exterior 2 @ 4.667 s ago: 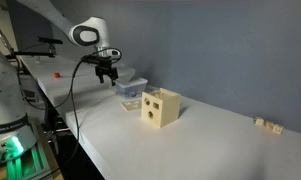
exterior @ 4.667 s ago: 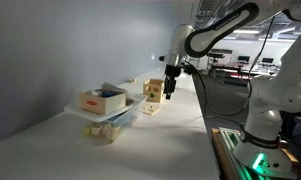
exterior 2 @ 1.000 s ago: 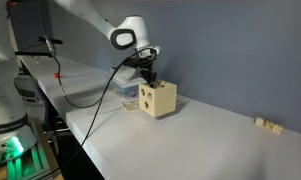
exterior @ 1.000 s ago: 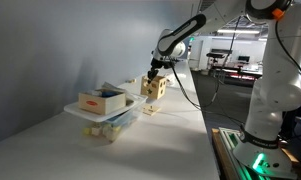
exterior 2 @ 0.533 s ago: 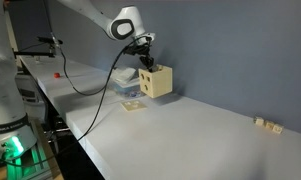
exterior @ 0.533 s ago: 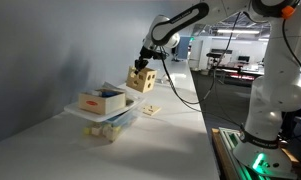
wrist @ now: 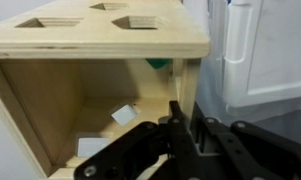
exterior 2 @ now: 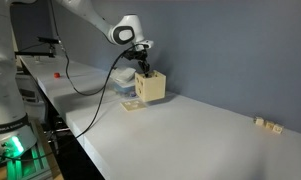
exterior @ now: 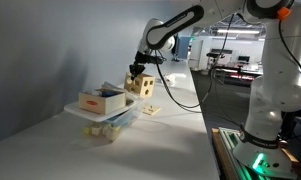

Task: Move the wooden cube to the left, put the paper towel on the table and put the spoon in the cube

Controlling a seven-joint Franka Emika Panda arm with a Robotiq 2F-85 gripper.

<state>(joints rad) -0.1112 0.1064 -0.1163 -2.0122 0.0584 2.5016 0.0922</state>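
Note:
The gripper brings the cube (exterior 2: 150, 86) down next, still hanging tilted, until it rests on the table (exterior 2: 152, 105) beside the plastic bin below the gripper, then releases the cube's side.
The wooden cube (exterior: 143, 85) (exterior 2: 150, 86) is a hollow pale box with shaped holes in its faces. It hangs tilted above the white table, near the plastic bin. My gripper (exterior: 138, 71) (exterior 2: 144, 69) is shut on one of its walls. In the wrist view, the dark fingers (wrist: 176, 125) pinch the right wall of the cube (wrist: 90, 40), whose open side faces the camera. A flat pale piece (exterior: 150, 109) (exterior 2: 133, 105) lies on the table below the cube. I cannot make out the spoon or the paper towel.
A clear plastic bin (exterior: 105, 120) carries a wooden box (exterior: 100, 99) on its lid, close beside the cube; the bin (wrist: 260, 50) fills the right of the wrist view. Small blocks (exterior 2: 265, 123) lie far along the table. The table edge (exterior: 205, 120) runs near the robot base.
The cube has been lifted off the table and carried toward the bin. In the last half second it has come down slightly. The flat pale piece beneath it is uncovered.

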